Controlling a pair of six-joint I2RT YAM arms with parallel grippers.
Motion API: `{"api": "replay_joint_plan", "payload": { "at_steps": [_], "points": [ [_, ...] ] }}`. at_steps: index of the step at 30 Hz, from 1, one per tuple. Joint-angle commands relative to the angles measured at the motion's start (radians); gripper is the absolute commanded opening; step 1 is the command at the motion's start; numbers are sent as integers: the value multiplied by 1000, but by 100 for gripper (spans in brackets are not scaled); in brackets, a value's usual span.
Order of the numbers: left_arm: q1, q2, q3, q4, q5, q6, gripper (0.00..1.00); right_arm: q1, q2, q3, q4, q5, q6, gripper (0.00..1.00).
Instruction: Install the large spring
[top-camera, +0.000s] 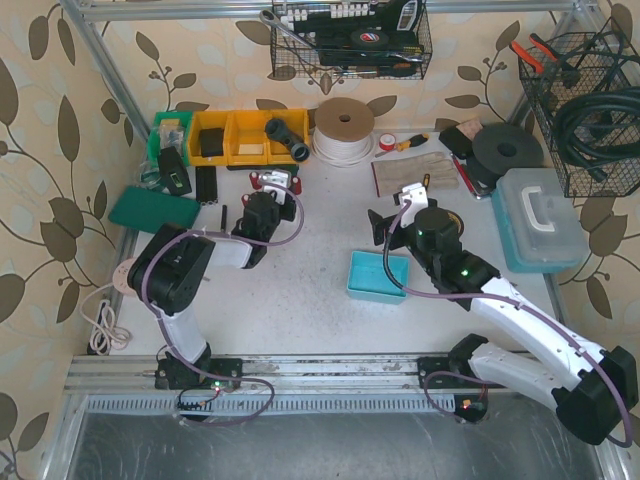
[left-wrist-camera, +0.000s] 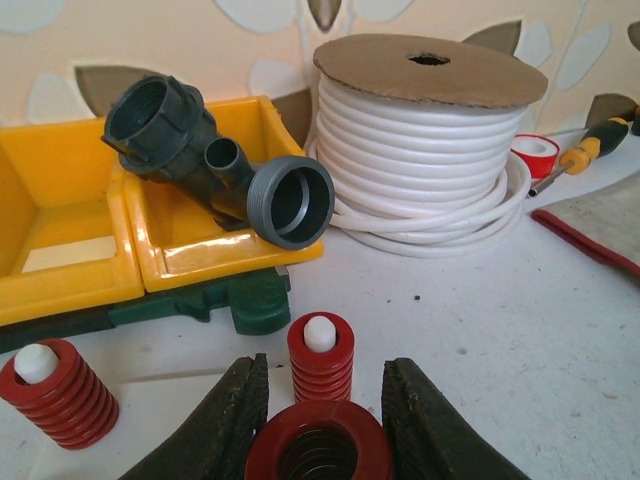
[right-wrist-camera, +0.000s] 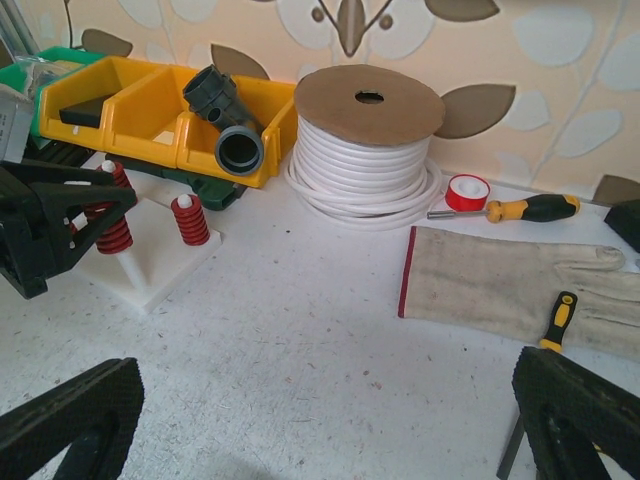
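Note:
I need to lower the large spring onto the peg with my left gripper next, and then let it go.
The large spring (left-wrist-camera: 318, 450) is a wide red coil, and my left gripper (left-wrist-camera: 324, 385) is shut on it, one dark finger against each side. From the right wrist view it (right-wrist-camera: 112, 235) hangs over the white base (right-wrist-camera: 150, 275), with a white peg showing just under it. Two smaller red springs (left-wrist-camera: 320, 360) (left-wrist-camera: 55, 395) stand on white pegs of that base. In the top view the left gripper (top-camera: 268, 208) is at the base near the yellow bins. My right gripper (right-wrist-camera: 325, 420) stands wide open over bare table, with nothing between its fingers.
Yellow bins (left-wrist-camera: 190, 240) hold a black pipe fitting (left-wrist-camera: 215, 165) right behind the base. A white hose reel (left-wrist-camera: 425, 150), red tape (right-wrist-camera: 466, 190), screwdrivers and a glove (right-wrist-camera: 500, 280) lie to the right. A blue tray (top-camera: 378, 275) sits by the right arm, and a teal toolbox (top-camera: 540, 220) stands at the far right.

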Motion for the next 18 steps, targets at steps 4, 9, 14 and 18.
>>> {"api": "replay_joint_plan", "payload": {
  "at_steps": [4, 9, 14, 18],
  "points": [
    [12, 20, 40, 55, 31, -6, 0, -10, -2, -13, 17, -6, 11, 100],
    [12, 52, 30, 71, 31, -2, 0, -16, -3, -14, 16, -14, 14, 100],
    [10, 79, 29, 85, 40, 13, 0, -24, -18, -20, 19, -15, 18, 100],
    [12, 80, 10, 100, 27, 4, 6, -30, -15, -20, 17, -23, 22, 100]
  ]
}}
